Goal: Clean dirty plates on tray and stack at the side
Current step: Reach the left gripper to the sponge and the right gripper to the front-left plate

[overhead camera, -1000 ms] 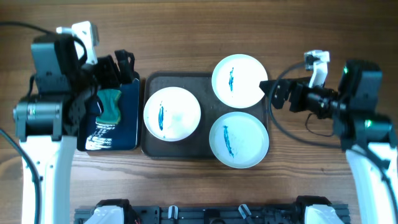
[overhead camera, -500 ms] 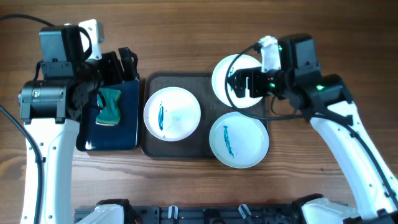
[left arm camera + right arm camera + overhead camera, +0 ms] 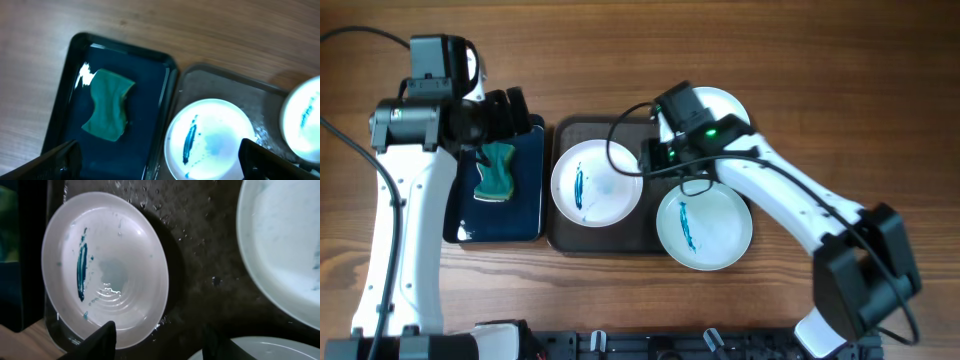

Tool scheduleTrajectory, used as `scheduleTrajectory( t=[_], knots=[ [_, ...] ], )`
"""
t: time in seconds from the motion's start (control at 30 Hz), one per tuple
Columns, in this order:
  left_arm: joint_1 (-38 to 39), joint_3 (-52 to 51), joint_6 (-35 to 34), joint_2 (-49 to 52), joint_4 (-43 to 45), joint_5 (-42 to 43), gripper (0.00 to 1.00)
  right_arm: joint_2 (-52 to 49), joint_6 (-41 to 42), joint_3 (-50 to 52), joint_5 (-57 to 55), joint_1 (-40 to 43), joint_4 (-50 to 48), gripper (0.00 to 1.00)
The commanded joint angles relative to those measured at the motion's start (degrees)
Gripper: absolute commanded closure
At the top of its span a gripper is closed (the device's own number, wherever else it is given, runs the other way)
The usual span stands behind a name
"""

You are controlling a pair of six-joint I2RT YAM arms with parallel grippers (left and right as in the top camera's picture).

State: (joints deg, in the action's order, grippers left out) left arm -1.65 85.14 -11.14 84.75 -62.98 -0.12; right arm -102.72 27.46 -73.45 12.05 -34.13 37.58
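My left gripper is going to lower open next and shift to the left in the wrist view onto the green sponge's middle (image 3: 494, 174) (image 3: 110, 104), because blue smears mark the plates.
Three white plates with blue smears sit on a dark tray (image 3: 605, 239): left plate (image 3: 596, 182), back right plate (image 3: 730, 112), front right plate (image 3: 704, 225). A green sponge (image 3: 496, 171) lies in a dark blue tray (image 3: 525, 215) at the left. My left gripper (image 3: 508, 112) is open above the blue tray's back edge, empty; its view shows the sponge (image 3: 109, 104) and left plate (image 3: 210, 140). My right gripper (image 3: 658, 158) is open over the tray at the left plate's right rim; its fingers (image 3: 104, 339) straddle that rim, with the left plate (image 3: 105, 270) below.
The wooden table (image 3: 820, 60) surrounds both trays. Black cables trail from both arms. The right arm stretches diagonally over the back right plate. A dark rail runs along the table's front edge (image 3: 650, 345).
My right arm has swung left across the tray, from the right side to the left plate's right rim. My left gripper has moved down over the blue tray.
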Motion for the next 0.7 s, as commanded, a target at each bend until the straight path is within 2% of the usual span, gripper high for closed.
scheduleTrajectory(
  t=[0.0, 0.17, 0.47, 0.67],
  knots=[
    [-3.30, 0.79, -5.68, 2.40, -0.85, -2.38, 0.02, -4.20, 2.75, -0.90, -2.82, -1.73, -0.85, 0.50],
    [-6.21, 0.79, -5.79, 2.75, -1.66, -2.36, 0.02, -7.85, 2.75, -0.90, -2.51, -2.45, -2.58, 0.64],
    [-6.54, 0.26, -2.60, 4.13, -2.64, -4.09, 0.04, -11.32, 2.75, -0.90, -1.46, -2.47, -5.49, 0.67],
    [-6.64, 0.26, -2.60, 7.19, -2.89, -6.03, 0.07, -13.57, 3.19, -0.90, 0.00, -2.45, -6.78, 0.77]
  ],
)
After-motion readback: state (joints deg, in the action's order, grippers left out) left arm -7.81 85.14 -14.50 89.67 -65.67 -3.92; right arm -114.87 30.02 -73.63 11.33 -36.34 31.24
